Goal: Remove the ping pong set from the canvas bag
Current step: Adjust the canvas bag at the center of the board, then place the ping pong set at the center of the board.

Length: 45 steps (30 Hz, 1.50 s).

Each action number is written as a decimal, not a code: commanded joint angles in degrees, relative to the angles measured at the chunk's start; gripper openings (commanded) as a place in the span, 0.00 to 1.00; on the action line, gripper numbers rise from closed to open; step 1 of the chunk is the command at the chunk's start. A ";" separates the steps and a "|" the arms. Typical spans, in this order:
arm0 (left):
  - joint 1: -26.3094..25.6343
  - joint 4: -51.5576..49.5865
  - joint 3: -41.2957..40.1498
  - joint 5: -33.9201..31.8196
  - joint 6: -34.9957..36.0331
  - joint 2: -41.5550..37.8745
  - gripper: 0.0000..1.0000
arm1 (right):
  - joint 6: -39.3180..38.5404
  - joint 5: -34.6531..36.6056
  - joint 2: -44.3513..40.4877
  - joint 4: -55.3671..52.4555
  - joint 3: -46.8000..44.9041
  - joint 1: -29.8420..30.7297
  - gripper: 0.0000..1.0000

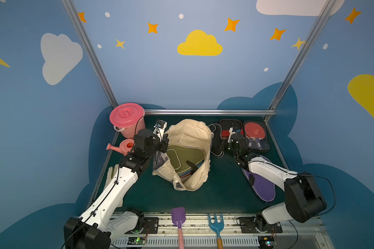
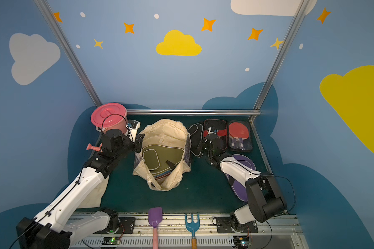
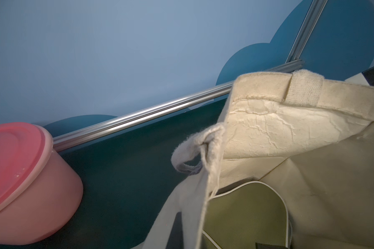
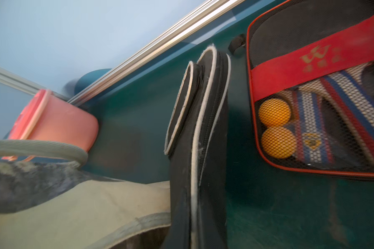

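Observation:
The black case should go onto the bare tabletop beside the ball pack below, so the robot's right gripper should next move outward, tilt the case flatter, lower it there and let it go.
The cream canvas bag lies open mid-table, and an olive paddle case lies inside it. My left gripper is shut on the bag's left rim. Just right of the bag, my right gripper is shut on a black white-piped paddle case, which stands on edge. Two dark flat packs lie at the back right, one holding orange balls. Under the right arm lies a purple case.
A pink lidded bucket and a pink watering can stand at the back left. At the front rail lie a purple toy shovel and a blue toy rake. A cream cloth lies under the left arm.

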 commanded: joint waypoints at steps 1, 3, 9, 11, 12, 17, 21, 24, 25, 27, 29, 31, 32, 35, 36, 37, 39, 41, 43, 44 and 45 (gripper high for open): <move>0.00 7.63 0.59 1.76 -0.93 -1.73 0.04 | -3.90 2.67 0.30 1.47 6.34 -0.41 0.00; 0.00 7.70 0.33 1.89 -1.10 -2.03 0.04 | -4.29 2.02 1.71 2.23 8.50 -1.20 0.00; 0.00 7.81 0.33 2.69 -1.34 -2.22 0.04 | -2.22 0.30 9.44 5.95 14.34 -2.35 0.00; -0.07 7.81 0.43 3.08 -1.38 -1.94 0.04 | -1.56 -0.28 12.86 7.24 15.79 -2.25 0.00; 0.00 7.81 0.41 3.40 -1.38 -1.82 0.04 | -0.30 0.31 14.63 8.11 16.37 -2.17 0.00; 0.00 7.99 0.50 3.98 -1.39 -1.53 0.04 | 6.22 2.14 21.41 11.54 17.36 -2.02 0.00; -0.07 8.16 0.33 4.14 -1.26 -1.59 0.04 | 11.77 4.97 23.35 12.29 15.38 -1.14 0.00; 0.00 8.43 0.15 4.14 -1.21 -1.47 0.04 | 15.24 7.49 23.96 10.97 13.97 -0.56 0.00; 0.00 8.51 0.15 4.25 -1.21 -1.40 0.04 | 16.45 8.04 24.34 10.41 13.69 -0.53 0.00; -0.04 8.69 0.15 4.52 -1.21 -1.25 0.04 | 18.22 9.53 24.97 8.81 13.50 -0.55 0.00; -0.02 8.91 0.06 4.62 -1.30 -1.25 0.04 | 19.55 11.07 25.45 7.48 13.34 -0.62 0.00; -0.07 9.12 -0.02 4.75 -1.30 -1.21 0.04 | 20.34 12.40 25.79 5.98 13.48 -0.69 0.00; -0.07 9.13 -0.02 4.68 -1.30 -1.25 0.04 | 20.43 12.82 25.88 5.38 13.48 -0.74 0.00; 0.00 9.30 -0.12 4.69 -1.30 -1.23 0.04 | 20.73 14.45 25.83 3.78 13.43 -0.82 0.00; -0.02 9.37 -0.18 4.70 -1.30 -1.20 0.04 | 20.82 14.62 25.96 3.42 13.47 -0.89 0.00; -0.02 9.48 -0.20 4.72 -1.30 -1.09 0.04 | 20.90 14.56 26.09 3.20 13.42 -1.08 0.00; -0.04 9.74 -0.20 4.74 -1.39 -1.00 0.04 | 21.21 14.89 26.27 3.04 13.33 -1.19 0.00; -0.07 9.74 -0.20 4.70 -1.43 -0.91 0.04 | 21.17 15.35 26.34 2.79 13.19 -1.23 0.00; -0.03 9.82 -0.20 4.75 -1.47 -0.83 0.04 | 21.17 15.65 26.40 2.63 13.15 -1.27 0.00; -0.07 9.87 -0.20 4.70 -1.48 -0.82 0.04 | 21.13 15.83 26.45 2.58 13.12 -1.30 0.00; -0.05 9.92 -0.20 4.69 -1.47 -0.78 0.04 | 20.86 15.81 26.45 2.60 13.14 -1.38 0.00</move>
